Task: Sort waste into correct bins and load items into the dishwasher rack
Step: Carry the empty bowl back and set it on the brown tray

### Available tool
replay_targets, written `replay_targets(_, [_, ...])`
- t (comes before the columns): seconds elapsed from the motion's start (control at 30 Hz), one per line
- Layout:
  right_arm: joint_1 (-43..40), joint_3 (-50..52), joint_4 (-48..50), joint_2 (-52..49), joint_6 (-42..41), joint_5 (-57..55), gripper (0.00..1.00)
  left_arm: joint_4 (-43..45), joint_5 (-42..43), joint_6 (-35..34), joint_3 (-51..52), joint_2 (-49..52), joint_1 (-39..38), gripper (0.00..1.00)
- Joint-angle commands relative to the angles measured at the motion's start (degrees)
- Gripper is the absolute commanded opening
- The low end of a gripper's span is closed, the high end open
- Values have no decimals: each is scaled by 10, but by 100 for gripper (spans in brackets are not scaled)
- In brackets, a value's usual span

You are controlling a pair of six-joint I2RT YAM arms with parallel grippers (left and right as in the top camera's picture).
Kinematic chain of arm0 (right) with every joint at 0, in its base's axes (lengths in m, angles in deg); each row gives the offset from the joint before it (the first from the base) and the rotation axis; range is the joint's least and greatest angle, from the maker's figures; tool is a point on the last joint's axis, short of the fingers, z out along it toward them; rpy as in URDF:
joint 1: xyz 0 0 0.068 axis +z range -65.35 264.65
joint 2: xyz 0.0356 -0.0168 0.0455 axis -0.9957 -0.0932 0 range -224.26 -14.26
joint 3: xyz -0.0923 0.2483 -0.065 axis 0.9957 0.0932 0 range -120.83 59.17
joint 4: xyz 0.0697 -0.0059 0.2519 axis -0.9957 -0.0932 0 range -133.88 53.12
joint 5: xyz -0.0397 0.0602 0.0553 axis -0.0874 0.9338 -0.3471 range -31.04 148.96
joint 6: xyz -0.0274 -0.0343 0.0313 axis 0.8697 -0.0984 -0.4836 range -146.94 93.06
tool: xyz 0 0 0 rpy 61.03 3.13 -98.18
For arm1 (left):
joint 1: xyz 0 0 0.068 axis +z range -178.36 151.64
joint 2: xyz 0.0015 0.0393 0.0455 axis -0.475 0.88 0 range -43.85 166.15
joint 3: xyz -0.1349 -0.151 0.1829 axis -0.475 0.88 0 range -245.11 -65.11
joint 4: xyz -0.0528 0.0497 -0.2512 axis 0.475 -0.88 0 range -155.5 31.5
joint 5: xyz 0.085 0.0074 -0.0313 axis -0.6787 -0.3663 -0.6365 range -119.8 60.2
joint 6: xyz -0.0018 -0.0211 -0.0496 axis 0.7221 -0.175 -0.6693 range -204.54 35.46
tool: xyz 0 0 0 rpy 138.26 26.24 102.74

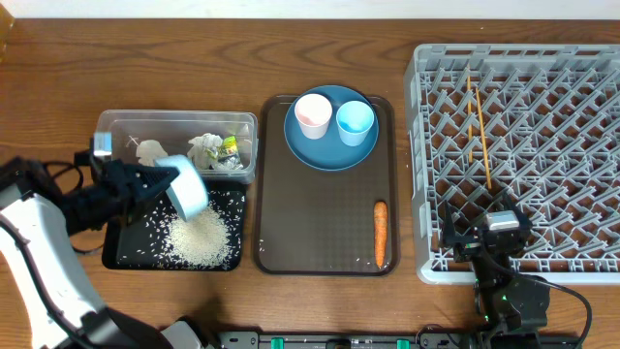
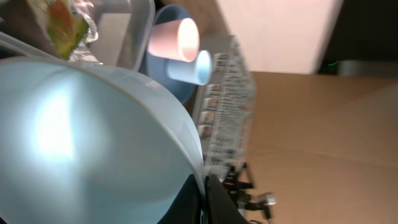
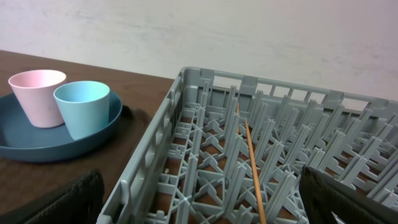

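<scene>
My left gripper will swing down onto the brown tray's bare bottom beside the carrot, level the bowl and release, as rice (image 1: 201,237) is piled in the black tray.
My left gripper (image 1: 167,183) is shut on the rim of the light blue bowl (image 1: 186,184), which is tipped over the black tray (image 1: 108,260). A pile of rice (image 1: 201,237) lies in that tray. In the left wrist view the bowl (image 2: 93,143) fills the lower left of the frame, its rim pinched between my fingers (image 2: 214,202). The clear tub (image 1: 176,119) holds paper wads (image 1: 205,148) and a green-yellow wrapper (image 1: 231,146). A pink cup (image 1: 313,114) and a light blue cup (image 1: 355,121) stand on the blue plate (image 1: 325,150). The carrot (image 1: 380,233) lies on the brown tray. My right gripper (image 1: 489,237) hangs open over the front left corner of the grey rack (image 1: 542,145).
The brown serving tray (image 1: 320,223) lies between the bins and the rack. Two thin chopsticks (image 1: 479,131) rest inside the rack, one of them a chopstick (image 3: 252,162) just ahead of my right gripper (image 3: 202,199). Loose rice grains are scattered across the black tray.
</scene>
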Motion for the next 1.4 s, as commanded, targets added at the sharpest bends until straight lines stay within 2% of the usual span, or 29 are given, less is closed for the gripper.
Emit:
replay_targets(0.0, [-9, 1, -2, 2, 2, 2, 99, 24, -78, -88, -17, -30, -37, 6])
replay_targets(0.17, [-9, 1, -2, 2, 2, 2, 99, 97, -166, -199, -17, -73, -140, 6])
replay_targets(0.4, [-9, 1, -2, 2, 2, 2, 99, 187, -296, -337, -16, -99, -352, 6])
replay_targets(0.57, [-9, 1, -2, 2, 2, 2, 99, 223, -447, -406, -16, -88, -516, 6])
replay_targets(0.7, [-9, 1, -2, 2, 2, 2, 99, 256, -505, -440, -16, -65, -622, 6])
replay_targets(1.03, [-9, 1, -2, 2, 2, 2, 99, 294, -553, -469, -13, 57, -776, 6])
replay_targets(1.37, [-9, 1, -2, 2, 2, 2, 99, 310, -580, -474, -11, 145, -809, 6])
